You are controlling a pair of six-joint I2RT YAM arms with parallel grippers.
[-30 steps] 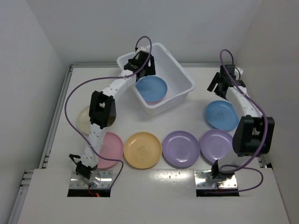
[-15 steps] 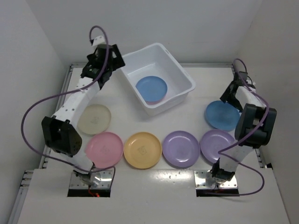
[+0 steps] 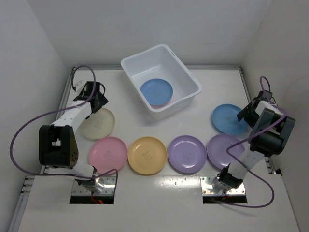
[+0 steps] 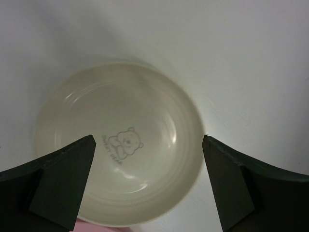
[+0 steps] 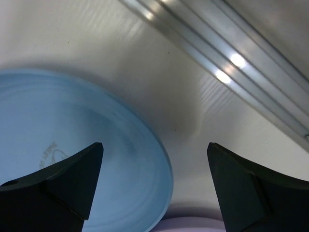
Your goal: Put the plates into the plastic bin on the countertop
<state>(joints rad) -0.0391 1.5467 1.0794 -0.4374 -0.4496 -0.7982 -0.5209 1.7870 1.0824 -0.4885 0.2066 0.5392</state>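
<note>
My left gripper needs to move down, back and to the left in the top view next, astride the cream plate's wall-side rim, because that rim is below it, outside its fingers.
The white plastic bin (image 3: pixel 189 82) stands at the back centre and holds a light blue plate (image 3: pixel 156 91) lying on a pink one (image 3: pixel 158 105). A cream plate (image 3: pixel 97 123) lies on the countertop (image 3: pixel 145 123) at the left. My left gripper (image 3: pixel 95 99) hovers open and empty over its far edge. In the left wrist view the cream plate (image 4: pixel 118 154) lies between the spread jaws of that gripper (image 4: pixel 148 140). A second light blue plate (image 3: pixel 227 119) lies at the right. My right gripper (image 3: pixel 245 115) is open at its right rim, and that plate's rim (image 5: pixel 159 164) sits between the jaws of this gripper (image 5: pixel 154 145).
A row along the front holds a pink plate (image 3: pixel 107 154), a yellow plate (image 3: pixel 147 155) and two purple plates (image 3: pixel 187 154) (image 3: pixel 223 151). A metal rail (image 5: pixel 217 58) runs along the right wall. Two metal mounting plates (image 3: pixel 94 186) (image 3: pixel 224 186) carry the arm bases.
My left arm has swung out of the bin, left and forward, to above the cream plate. My right arm has moved forward and right to the blue plate's right rim.
</note>
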